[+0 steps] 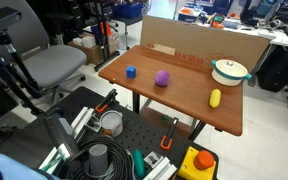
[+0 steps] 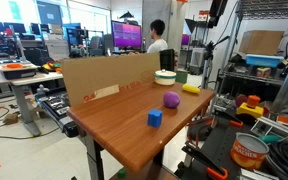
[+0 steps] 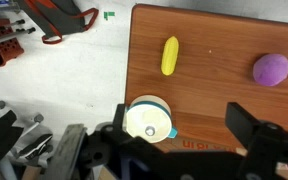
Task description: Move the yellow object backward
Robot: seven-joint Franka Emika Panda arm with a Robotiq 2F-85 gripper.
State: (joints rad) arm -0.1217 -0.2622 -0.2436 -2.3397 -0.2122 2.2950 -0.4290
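The yellow object's middle (image 1: 215, 98) (image 3: 170, 56) lies below and beyond my fingertips. My open gripper lowers and shifts toward the top of the wrist view, onto it, next.
The yellow object (image 1: 215, 98) is a small bright oblong lying on the wooden table (image 1: 179, 105), near the white bowl (image 1: 229, 70). It also shows in an exterior view (image 2: 191, 88) and in the wrist view (image 3: 170, 55). My gripper (image 3: 184, 125) is open and empty, high above the table. In the wrist view, its two dark fingers show on either side of the bowl (image 3: 147, 118), and the yellow object lies beyond the fingertips. I cannot clearly make out the gripper in either exterior view.
A purple ball (image 1: 162, 78) (image 3: 271, 68) and a blue cube (image 1: 130, 71) (image 2: 155, 117) lie on the table. A cardboard wall (image 1: 199, 45) (image 2: 104, 80) stands along one edge. A yellow box with a red button (image 1: 199, 162) and a can (image 1: 110, 122) sit on the black bench in front of the table.
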